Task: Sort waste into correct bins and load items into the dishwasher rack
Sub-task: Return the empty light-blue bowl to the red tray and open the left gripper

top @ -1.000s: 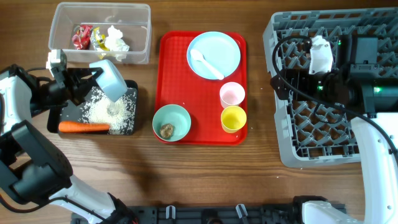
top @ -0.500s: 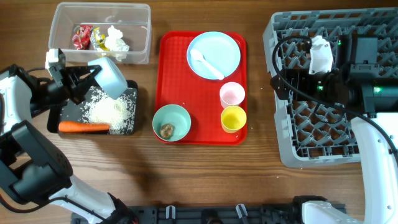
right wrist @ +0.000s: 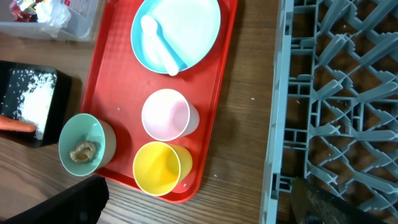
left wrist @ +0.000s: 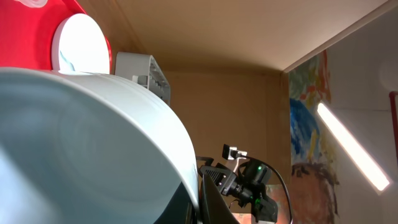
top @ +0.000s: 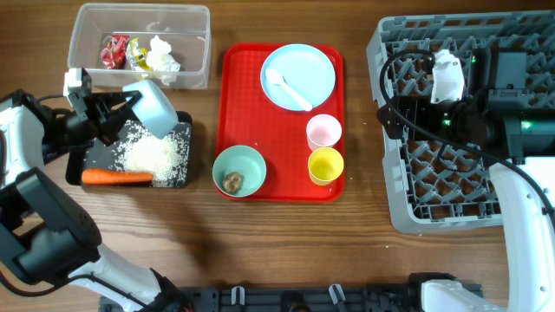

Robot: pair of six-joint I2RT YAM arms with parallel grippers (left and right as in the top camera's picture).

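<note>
The red tray is bare beside the plate. My left gripper will next swing across to the right in the overhead view, level the bowl, lower it onto that bare spot and release it.
My left gripper [top: 121, 113] is shut on the rim of a pale blue bowl [top: 153, 106], held tilted over the black tray [top: 98, 156], which holds rice [top: 160, 154] and a carrot [top: 117, 178]. The bowl fills the lower left of the left wrist view [left wrist: 93, 143]. The clear tub [top: 198, 52] holds tissue [top: 162, 54] and wrappers [top: 113, 50]. On the red tray [top: 251, 113] are the plate [top: 303, 65] with the spoon [top: 289, 89], a pink cup [top: 323, 132], a yellow cup [top: 326, 165] and a second bowl [top: 247, 165] with a brown lump [top: 232, 181]. My right gripper [right wrist: 199, 205] is open and empty over the rack's [top: 451, 186] left edge.
The rack stands at the right, reaching the table's right and far edges. A strip of bare wood [top: 360, 130] lies between the red tray and the rack. The wood along the near side [top: 277, 243] carries a black rail with white clips.
My left gripper has drawn the tilted bowl slightly up and left over the black tray, then held still. The right arm has not moved.
</note>
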